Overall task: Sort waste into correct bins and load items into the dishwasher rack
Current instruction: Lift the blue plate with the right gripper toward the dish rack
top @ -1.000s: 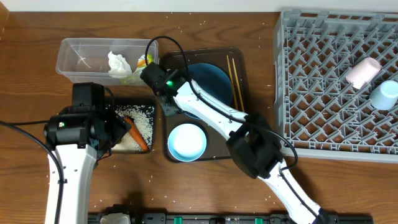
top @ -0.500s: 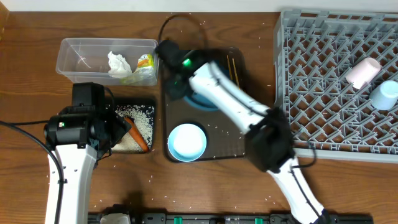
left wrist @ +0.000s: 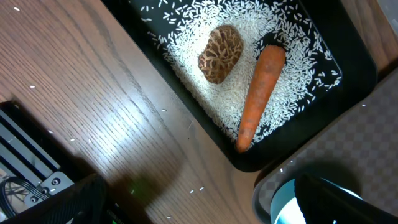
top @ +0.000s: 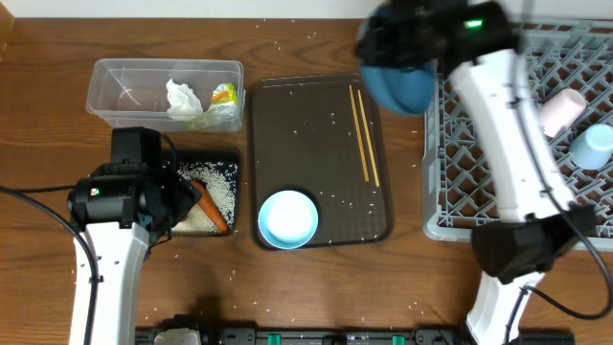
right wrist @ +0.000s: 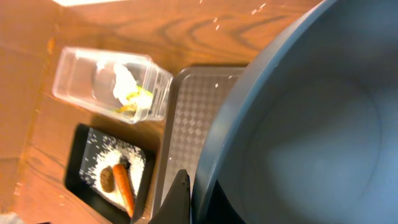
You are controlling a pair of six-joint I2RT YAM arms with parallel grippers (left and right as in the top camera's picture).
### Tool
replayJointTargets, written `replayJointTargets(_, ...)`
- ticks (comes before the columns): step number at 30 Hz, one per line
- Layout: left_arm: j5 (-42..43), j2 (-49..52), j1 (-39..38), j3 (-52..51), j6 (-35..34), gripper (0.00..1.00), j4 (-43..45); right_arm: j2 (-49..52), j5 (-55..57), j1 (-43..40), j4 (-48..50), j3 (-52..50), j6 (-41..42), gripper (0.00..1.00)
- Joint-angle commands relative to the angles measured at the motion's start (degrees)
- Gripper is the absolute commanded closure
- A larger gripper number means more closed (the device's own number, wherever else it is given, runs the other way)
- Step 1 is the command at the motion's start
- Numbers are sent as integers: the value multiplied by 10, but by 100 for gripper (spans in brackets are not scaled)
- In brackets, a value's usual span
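Note:
My right gripper moves to the right in the overhead view next, over the rack's empty far slots, tilts the plate [top: 397, 84] upright, lowers it and releases it.
My right gripper [top: 400, 40] is shut on the rim of the large dark blue plate [top: 397, 84] and holds it in the air at the left edge of the grey dishwasher rack [top: 575, 196]. The plate fills the right half of the right wrist view [right wrist: 311, 124]. My left gripper [top: 180, 201] is open and empty above the black tray [left wrist: 348, 59], which holds the orange carrot [left wrist: 258, 93], the brown lump [left wrist: 221, 53] and rice [top: 222, 182]. The clear tub [top: 124, 96] holds the tissue [top: 182, 98] and wrapper [top: 222, 96].
The brown serving tray [top: 306, 144] holds the chopsticks [top: 364, 134] and the pale blue bowl [top: 287, 218]. A pink cup [top: 560, 110] and a light blue cup [top: 592, 146] lie in the rack's right side. Rice grains are scattered over the table.
My right arm has lifted the blue plate off the brown tray and swung it up and right to the rack's left edge. The left arm has not moved.

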Motion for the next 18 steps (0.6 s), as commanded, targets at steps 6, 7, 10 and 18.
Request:
replayJointTargets(6, -11, 1, 2, 0, 10, 2, -2, -5, -179, -166, -21, 6, -59, 99)
replayJointTargets(7, -11, 1, 2, 0, 10, 2, -2, -4, -190, -184, -22, 6, -67, 99)
replayJointTargets(10, -11, 1, 2, 0, 10, 2, -2, -3, -198, -233, -22, 5, -82, 99)
replayJointTargets(18, -11, 1, 2, 0, 10, 2, -2, 3, -214, -309, -39, -21, -155, 99)
